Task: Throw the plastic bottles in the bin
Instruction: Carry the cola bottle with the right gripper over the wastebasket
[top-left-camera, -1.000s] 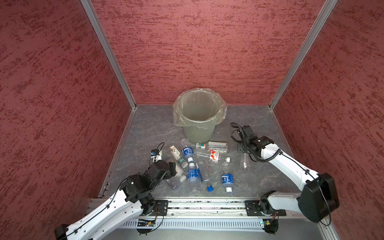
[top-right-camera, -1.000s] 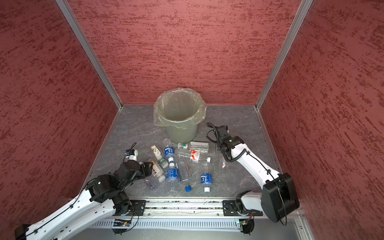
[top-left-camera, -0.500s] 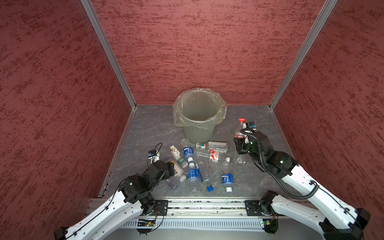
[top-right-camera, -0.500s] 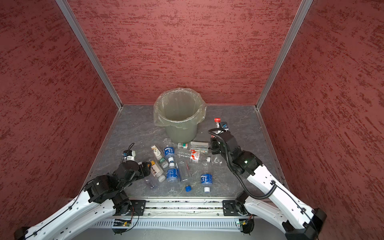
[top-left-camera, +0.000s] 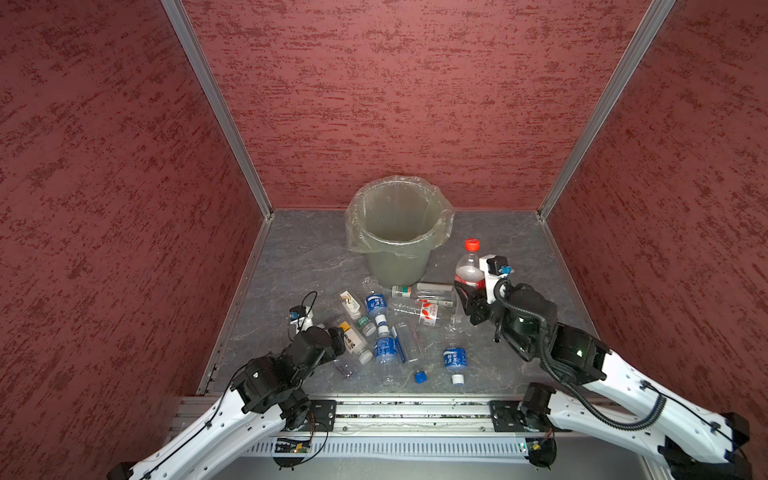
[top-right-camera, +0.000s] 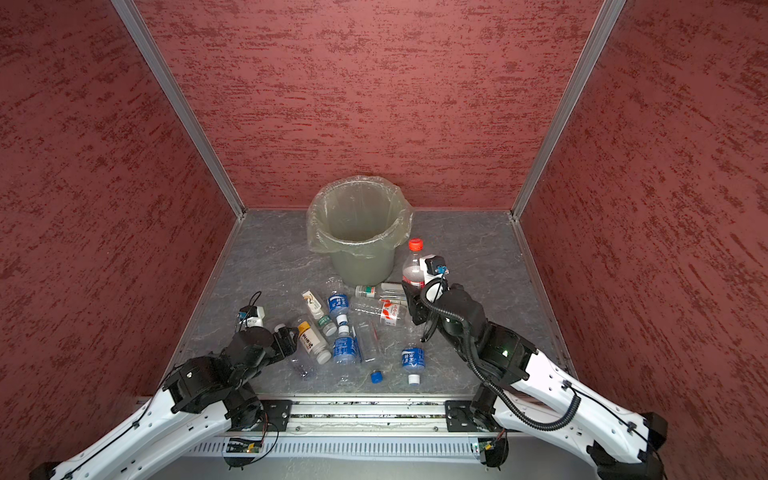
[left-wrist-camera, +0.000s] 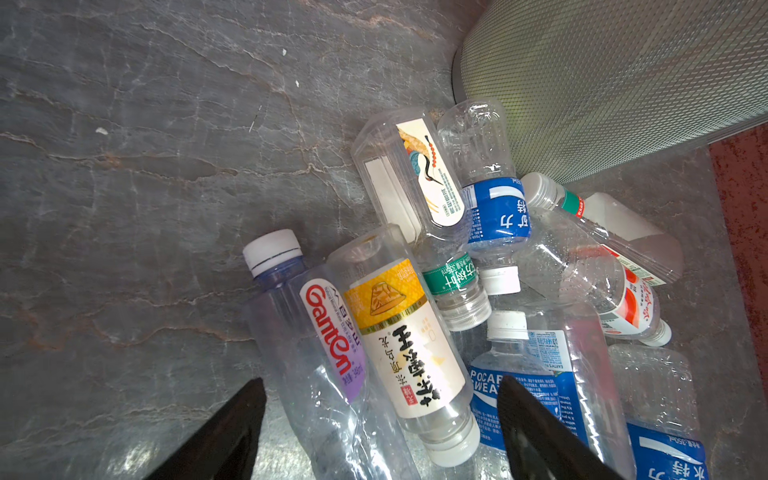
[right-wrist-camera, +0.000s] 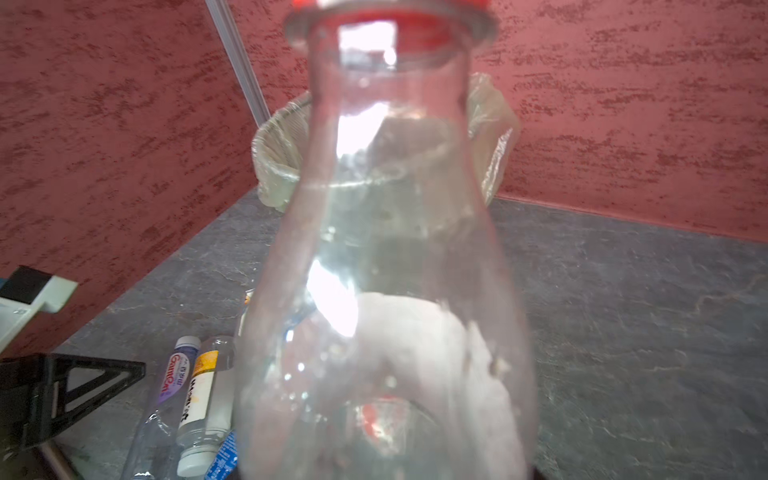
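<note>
The right gripper lifts up and outward over the bin's opening (top-left-camera: 400, 211) next and releases the clear red-capped bottle (top-left-camera: 469, 266), since it still hangs outside the bin's tall rim.
The grey-green bin (top-left-camera: 395, 266) (top-right-camera: 361, 266) stands lined with a clear bag at the back middle of the floor. My right gripper (top-left-camera: 469, 293) (top-right-camera: 415, 296) is shut on a clear red-capped bottle (top-left-camera: 469, 266) (top-right-camera: 413, 270) (right-wrist-camera: 395, 249). It holds the bottle upright in the air just right of the bin. Several plastic bottles (top-left-camera: 395, 324) (top-right-camera: 353, 328) lie in a pile in front of the bin. My left gripper (top-left-camera: 337, 334) (left-wrist-camera: 380, 382) is open and low over the pile's left edge. A purple-labelled bottle (left-wrist-camera: 316, 332) and a yellow-labelled bottle (left-wrist-camera: 399, 332) lie between its fingers, untouched.
A blue cap (top-left-camera: 420, 376) and a white cap (top-left-camera: 458, 378), both on bottles, lie near the front edge. Red walls close in the floor on three sides. The bin's mesh side (left-wrist-camera: 602, 83) is close behind the pile. Bare floor (top-left-camera: 299, 249) lies left of the bin.
My right gripper has closed on the red-capped bottle and lifted it off the floor, up beside the bin. The left arm has moved slightly to the left.
</note>
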